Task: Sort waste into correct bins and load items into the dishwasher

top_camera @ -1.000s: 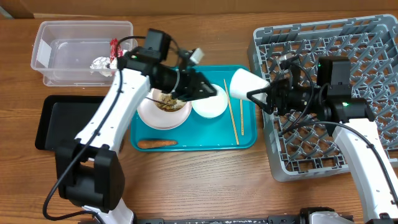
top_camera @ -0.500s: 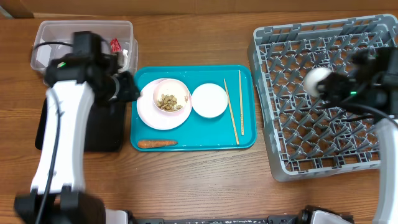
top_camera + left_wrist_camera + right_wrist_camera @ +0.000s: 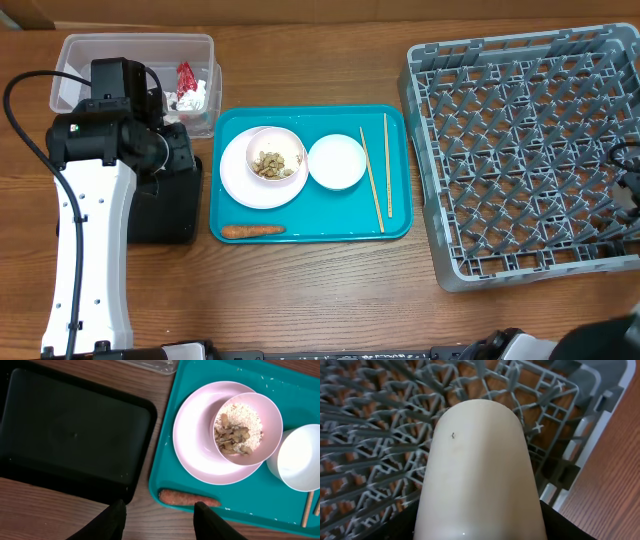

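Note:
Next, my right gripper carries the white cup (image 3: 477, 460) down toward the pegs by the grey dish rack's corner, then lets go of it.
My left gripper (image 3: 160, 512) is open and empty, high over the table between the black tray (image 3: 70, 435) and the orange carrot stick (image 3: 187, 498). The pink plate (image 3: 195, 445) carries a bowl (image 3: 270, 415) of beige food scraps (image 3: 235, 435), next to a white bowl (image 3: 300, 457). Chopsticks (image 3: 372, 185) lie on the teal tray (image 3: 330, 120). Tissue (image 3: 193, 97) and the red wrapper (image 3: 184, 75) lie in the clear tub (image 3: 70, 90). My right gripper (image 3: 480, 525) is shut on the white cup (image 3: 477, 460) above a corner of the grey dish rack (image 3: 380, 435).
In the overhead view the left arm covers part of the black tray (image 3: 160, 215). The dish rack (image 3: 520, 150) fills the right side, and the right arm is almost wholly past the right edge. Bare wooden table lies in front of the trays.
My left arm pulled back from the teal tray to the left, over the black tray. My right arm carried the cup rightward across the rack and out of the overhead view.

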Controlling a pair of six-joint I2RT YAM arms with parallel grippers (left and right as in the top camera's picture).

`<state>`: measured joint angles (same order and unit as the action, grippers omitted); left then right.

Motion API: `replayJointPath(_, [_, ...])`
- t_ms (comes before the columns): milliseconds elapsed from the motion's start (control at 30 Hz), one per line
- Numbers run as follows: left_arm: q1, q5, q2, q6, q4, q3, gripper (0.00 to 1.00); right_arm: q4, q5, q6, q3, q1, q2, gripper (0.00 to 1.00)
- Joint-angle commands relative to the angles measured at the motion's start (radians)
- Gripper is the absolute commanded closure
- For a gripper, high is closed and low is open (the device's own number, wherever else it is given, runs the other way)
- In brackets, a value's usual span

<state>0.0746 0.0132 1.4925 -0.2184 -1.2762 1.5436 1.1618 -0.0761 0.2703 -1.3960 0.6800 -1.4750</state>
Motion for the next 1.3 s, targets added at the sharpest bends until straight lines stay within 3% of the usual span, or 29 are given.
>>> replayJointPath(0, [0.002,-0.019,0.007,-0.022,-0.002,0.012,0.53,0.000,-0.005,0.023,-0.025,0.008,-0.058,0.44])
replayJointPath(200, [0.002,-0.019,0.007,-0.022,-0.002,0.012,0.53,0.002,-0.001,0.023,-0.024,0.008,-0.136,0.37])
replayJointPath(300, [0.002,-0.017,0.007,-0.022,-0.002,0.012,0.53,-0.006,0.018,0.023,-0.024,0.008,-0.157,0.17])
replayJointPath(400, [0.002,-0.012,0.007,-0.022,-0.002,0.012,0.53,-0.031,0.088,0.023,-0.024,0.008,-0.164,0.06])
replayJointPath(567, [0.002,-0.013,0.007,-0.022,-0.003,0.012,0.52,-0.045,0.211,0.009,-0.025,0.008,-0.164,0.05])
replayJointPath(800, [0.002,-0.013,0.007,-0.023,-0.006,0.011,0.48,-0.058,0.537,-0.140,-0.032,-0.033,-0.103,0.12])
replayJointPath(967, [0.002,-0.013,0.007,-0.023,-0.009,0.007,0.44,-0.073,0.601,-0.202,-0.054,-0.188,-0.010,0.12])
replayJointPath(1267, [0.002,-0.013,0.008,-0.033,-0.007,-0.032,0.40,-0.163,0.382,-0.224,-0.048,-0.782,-0.037,0.14])
